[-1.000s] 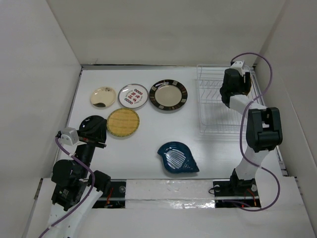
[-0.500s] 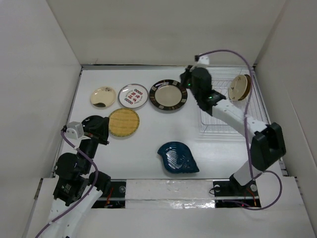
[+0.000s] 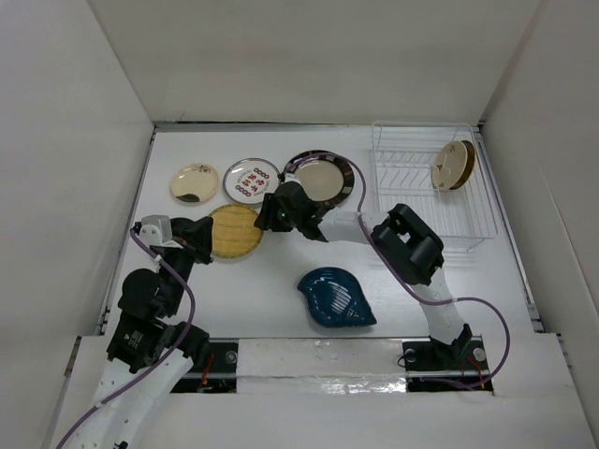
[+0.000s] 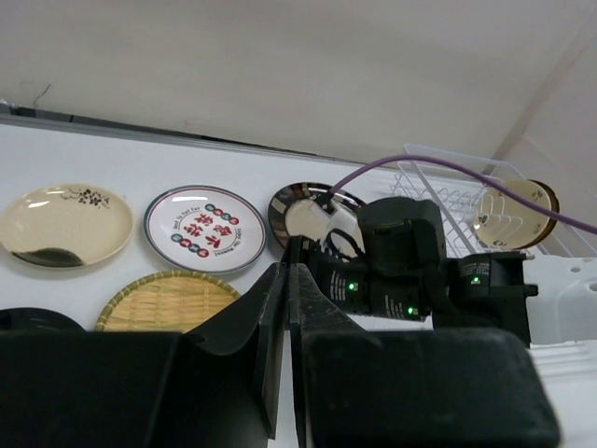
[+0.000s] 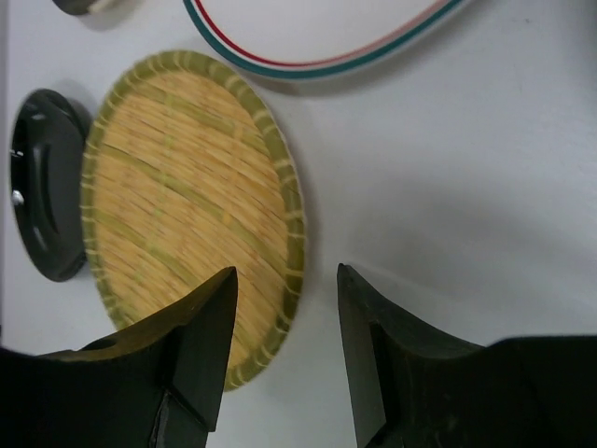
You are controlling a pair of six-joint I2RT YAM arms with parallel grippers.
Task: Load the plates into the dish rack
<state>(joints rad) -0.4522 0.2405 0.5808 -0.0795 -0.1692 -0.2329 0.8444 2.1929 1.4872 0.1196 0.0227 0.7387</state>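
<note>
The robot's right gripper needs to move down slightly over the woven yellow plate's rim [image 3: 260, 238] [image 5: 292, 278] next and close there, since its open fingers are already lined up on both sides of that rim.
The woven yellow plate [image 3: 232, 231] lies flat on the table. My right gripper [image 3: 265, 217] is open just above its right rim. In the right wrist view [image 5: 284, 275] one finger is over the weave [image 5: 187, 205] and the other over bare table. My left gripper [image 3: 201, 245] is shut and empty at that plate's left edge; its fingers [image 4: 270, 317] are pressed together. The cream plate [image 3: 195, 182], the white plate with red marks [image 3: 252, 180] and the black-rimmed plate [image 3: 328, 180] lie in a row behind. The blue leaf plate [image 3: 335, 297] lies near the front. The dish rack [image 3: 426, 210] holds two upright plates [image 3: 453, 165].
White walls enclose the table on the left, back and right. The rack stands in the back right corner. My right arm [image 3: 374, 229] stretches low across the middle of the table, between the black-rimmed plate and the blue leaf plate.
My right arm has swung from the rack across to the woven plate, leaving a cream plate upright in the rack. My left gripper has shifted up and right, closer to the woven plate.
</note>
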